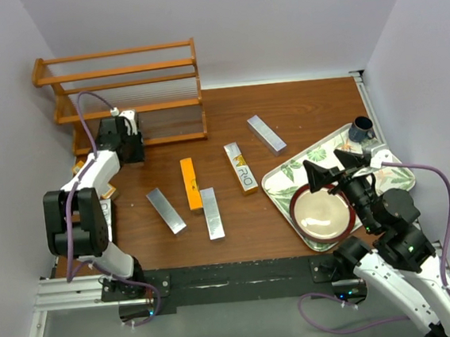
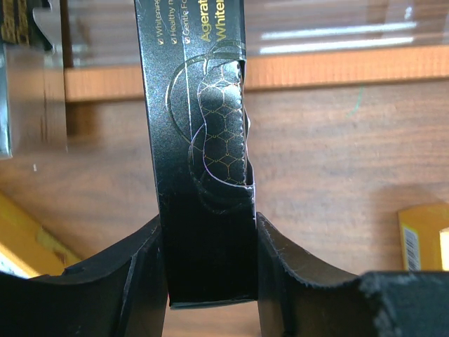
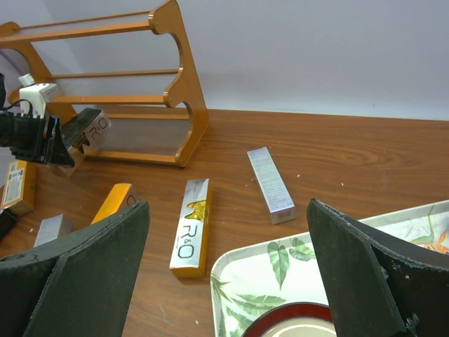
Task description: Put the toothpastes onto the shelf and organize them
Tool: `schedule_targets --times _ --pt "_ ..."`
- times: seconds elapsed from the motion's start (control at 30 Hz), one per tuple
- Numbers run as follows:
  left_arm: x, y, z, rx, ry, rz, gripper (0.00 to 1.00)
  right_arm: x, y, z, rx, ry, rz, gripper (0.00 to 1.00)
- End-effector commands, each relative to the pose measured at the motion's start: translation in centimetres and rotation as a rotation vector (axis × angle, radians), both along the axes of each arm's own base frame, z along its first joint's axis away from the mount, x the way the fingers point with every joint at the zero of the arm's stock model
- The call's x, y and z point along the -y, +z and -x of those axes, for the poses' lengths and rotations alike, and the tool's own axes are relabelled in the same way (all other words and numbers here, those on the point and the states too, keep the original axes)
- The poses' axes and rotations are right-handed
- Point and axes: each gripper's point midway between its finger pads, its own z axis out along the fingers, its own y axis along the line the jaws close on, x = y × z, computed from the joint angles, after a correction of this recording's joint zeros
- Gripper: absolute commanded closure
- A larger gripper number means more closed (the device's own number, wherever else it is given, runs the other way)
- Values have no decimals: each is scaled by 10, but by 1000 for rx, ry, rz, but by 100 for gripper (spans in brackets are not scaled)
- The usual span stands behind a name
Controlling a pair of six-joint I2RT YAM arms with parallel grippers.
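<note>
I will push my carton outward over the shelf's lowest bar [image 2: 337, 67] with my left gripper next and release it, because the clear slot [image 2: 273, 28] beside the shelved black carton is outward of my gripper.
My left gripper [image 1: 130, 139] [image 2: 209, 232] is shut on a black toothpaste carton [image 2: 203, 140] with gold print. It holds the carton just in front of the lowest rail [image 2: 337, 67] of the orange-brown shelf [image 1: 122, 91] [image 3: 175, 91]. On the table lie three silver cartons [image 1: 166, 210] [image 1: 212, 213] [image 1: 266, 133], an orange one [image 1: 190, 184] and a gold-and-white one [image 1: 241, 168] [image 3: 191, 225]. Another orange carton lies beneath the left arm. My right gripper [image 1: 341, 169] [image 3: 226, 217] is open and holds nothing, above the tray.
A leaf-patterned tray [image 1: 289, 174] [image 3: 280, 260] at the right holds a red-rimmed bowl [image 1: 322, 215]. A dark mug [image 1: 361, 130] stands at the tray's far corner. Walls close in on the left, back and right.
</note>
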Motion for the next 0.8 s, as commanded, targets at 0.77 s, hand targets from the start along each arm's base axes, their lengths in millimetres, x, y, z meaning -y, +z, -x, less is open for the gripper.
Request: schedule_targets --times 0.77 --pt "-17 6 -90 141 -56 -30 66 -3 11 0 12 13 -23 1"
